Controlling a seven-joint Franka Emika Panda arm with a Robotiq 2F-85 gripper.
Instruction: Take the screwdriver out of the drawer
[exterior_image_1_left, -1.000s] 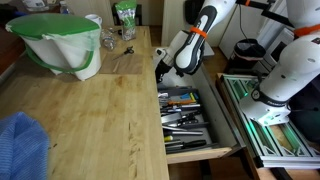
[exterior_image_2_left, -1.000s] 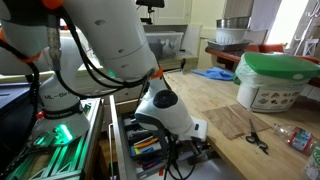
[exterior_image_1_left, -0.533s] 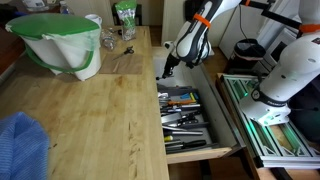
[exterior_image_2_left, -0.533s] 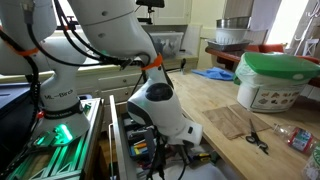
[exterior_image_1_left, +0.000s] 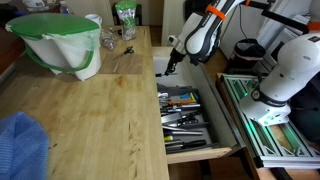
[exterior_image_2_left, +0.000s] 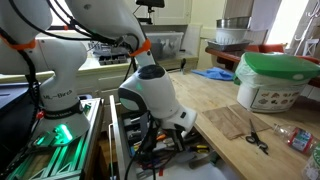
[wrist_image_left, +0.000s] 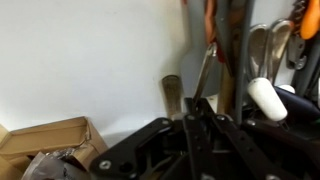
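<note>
Next, my gripper moves up out of the drawer (exterior_image_1_left: 206, 152), then across and down onto the table's bare wood, which lies clear, to release the screwdriver.
The drawer (exterior_image_1_left: 206, 152) stands pulled out beside the wooden table, with a tray of assorted tools in its white inside. My gripper (exterior_image_1_left: 168, 66) hangs above the drawer's far end, clear of the tools. It also shows in an exterior view (exterior_image_2_left: 165, 140) under the white wrist. In the wrist view my gripper (wrist_image_left: 193, 106) is shut, and a slim grey shaft, apparently the screwdriver (wrist_image_left: 205, 70), sticks out from between the fingertips. Its yellow-and-black handle is hidden by the fingers.
A white bin with a green lid (exterior_image_1_left: 60, 40) and a blue cloth (exterior_image_1_left: 20, 145) sit on the wooden table (exterior_image_1_left: 100, 110). A green-framed rack (exterior_image_1_left: 270, 125) stands beyond the drawer. Scissors (exterior_image_2_left: 257, 140) lie on the table. A cardboard box (wrist_image_left: 45, 140) shows below.
My arm has risen from the drawer's far end, lifting the shut gripper up and clear of the tool tray.
</note>
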